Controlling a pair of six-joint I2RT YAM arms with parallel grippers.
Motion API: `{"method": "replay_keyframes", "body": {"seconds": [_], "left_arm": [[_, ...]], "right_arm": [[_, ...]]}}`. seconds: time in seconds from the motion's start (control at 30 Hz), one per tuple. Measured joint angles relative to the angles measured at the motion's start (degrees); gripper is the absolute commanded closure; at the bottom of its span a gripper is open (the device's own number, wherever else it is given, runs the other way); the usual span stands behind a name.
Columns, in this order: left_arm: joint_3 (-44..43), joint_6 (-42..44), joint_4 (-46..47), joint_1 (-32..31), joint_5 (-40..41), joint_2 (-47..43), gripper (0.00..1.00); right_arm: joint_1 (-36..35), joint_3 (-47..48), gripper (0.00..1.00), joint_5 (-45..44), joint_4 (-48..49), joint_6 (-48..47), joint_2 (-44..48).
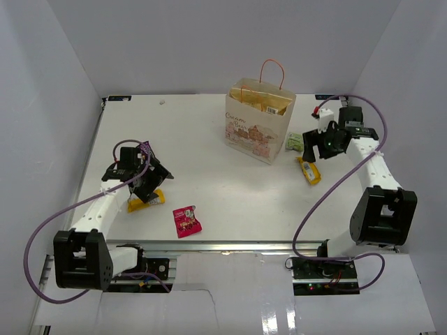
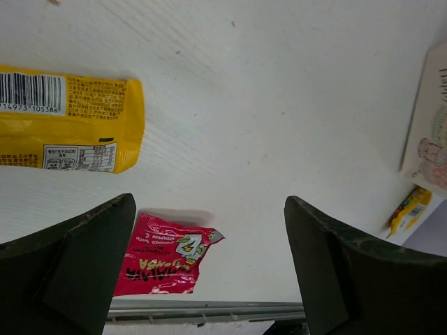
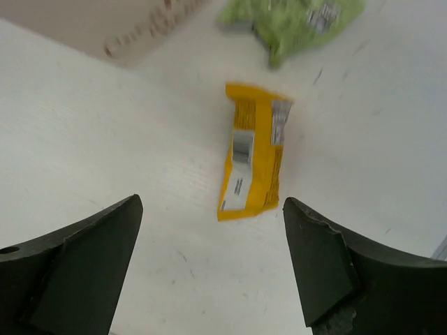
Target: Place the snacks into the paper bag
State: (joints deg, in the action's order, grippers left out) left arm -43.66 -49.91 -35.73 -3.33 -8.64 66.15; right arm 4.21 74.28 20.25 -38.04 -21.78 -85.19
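Note:
My open right gripper lowers onto the near end of the orange-yellow packet next, since the packet lies flat on the tabletop below the gripper's fingers.
The paper bag (image 1: 260, 124) stands upright at the back centre, with a yellow-tan chip bag (image 1: 269, 105) showing in its mouth. My left gripper (image 1: 144, 187) hangs open over the table's left side, nothing between its fingers. A yellow packet (image 2: 70, 122) lies just under and behind it, and a magenta packet (image 2: 160, 255) lies near the front edge. My right gripper (image 3: 209, 265) is open and empty above the table, right of the bag. An orange-yellow packet (image 3: 253, 160) lies flat just ahead of it, with a green packet (image 3: 300, 17) beyond, beside the bag's side (image 3: 105, 24).
White walls enclose the table on the left, back and right. A metal rail (image 1: 230, 248) runs along the near edge between the arm bases. Purple cables (image 1: 328, 188) loop beside each arm. The bag's orange cord handles (image 1: 272, 70) stick up above its rim.

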Motion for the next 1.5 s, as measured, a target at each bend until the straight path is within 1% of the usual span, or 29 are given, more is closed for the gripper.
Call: {"method": "replay_keyframes", "body": {"seconds": [0.17,0.27,0.4,0.47,0.53,0.57,0.63,0.67,0.73,0.83,0.87,0.93,0.97,1.03,1.13,1.33,1.43,1.5], "left_arm": [[-0.3,0.5,0.3,0.0,-1.5,5.8,0.02],[-0.3,1.7,0.4,-0.1,-3.3,6.1,0.03],[-0.3,3.5,0.5,-0.2,-5.4,3.5,0.04],[0.0,4.1,0.8,-0.2,-6.3,0.6,0.03],[1.0,4.2,1.2,-0.3,-7.1,-2.9,0.02],[1.8,4.2,1.3,-0.4,-7.4,-4.8,0.02],[3.7,4.0,1.4,-0.6,-8.0,-8.2,0.02],[4.6,3.8,1.1,-0.8,-8.3,-9.6,0.02],[6.1,3.6,0.5,-1.1,-8.7,-11.5,0.02],[7.5,3.3,-1.1,-1.5,-8.7,-13.6,0.02],[7.7,3.3,-1.8,-1.7,-8.7,-14.3,0.02],[7.7,3.3,-2.9,-1.7,-8.7,-15.5,0.02],[7.7,3.3,-3.2,-1.7,-8.7,-16.2,0.02],[7.7,3.3,-3.8,-1.7,-8.5,-17.6,0.02],[8.5,3.3,-4.0,-1.7,-8.4,-20.2,0.02],[10.5,4.0,-4.9,-1.7,-8.3,-27.5,0.02],[10.7,4.7,-4.3,-1.7,-8.5,-30.8,0.02],[11.5,4.7,-3.2,-1.7,-8.9,-32.6,0.02]], "right_arm": [[-0.1,-11.8,0.15,-7.0,0.7,-1.6,-2.8],[-0.1,-13.7,0.18,-8.8,1.9,-1.8,-5.5],[-0.1,-13.7,0.22,-9.7,7.4,-2.1,-10.6],[-0.1,-13.7,0.23,-10.4,9.6,-2.4,-12.3],[-0.1,-13.7,0.27,-10.9,11.7,-2.8,-13.2],[-0.1,-13.7,0.33,-11.1,12.7,-2.9,-13.6],[-0.1,-13.7,0.39,-11.1,14.3,-3.5,-14.3],[-0.1,-13.7,0.47,-11.1,14.8,-3.8,-14.5],[-0.1,-13.7,0.53,-11.0,15.6,-4.3,-14.9],[-0.1,-13.7,0.66,-10.5,16.3,-5.4,-14.9],[0.0,-13.9,0.72,-10.1,16.6,-5.8,-14.8],[0.2,-14.8,0.78,-9.0,17.0,-7.0,-14.1],[0.5,-15.5,0.83,-8.2,16.8,-8.0,-13.4],[1.4,-16.5,0.88,-5.9,15.4,-10.2,-11.5],[3.2,-16.9,0.9,-2.2,12.5,-13.4,-7.9],[5.2,-15.7,0.9,8.0,6.6,-19.2,3.2],[5.1,-11.6,0.9,12.9,3.1,-19.7,6.9],[5.0,-7.1,0.9,15.7,0.9,-19.5,8.4]]}}
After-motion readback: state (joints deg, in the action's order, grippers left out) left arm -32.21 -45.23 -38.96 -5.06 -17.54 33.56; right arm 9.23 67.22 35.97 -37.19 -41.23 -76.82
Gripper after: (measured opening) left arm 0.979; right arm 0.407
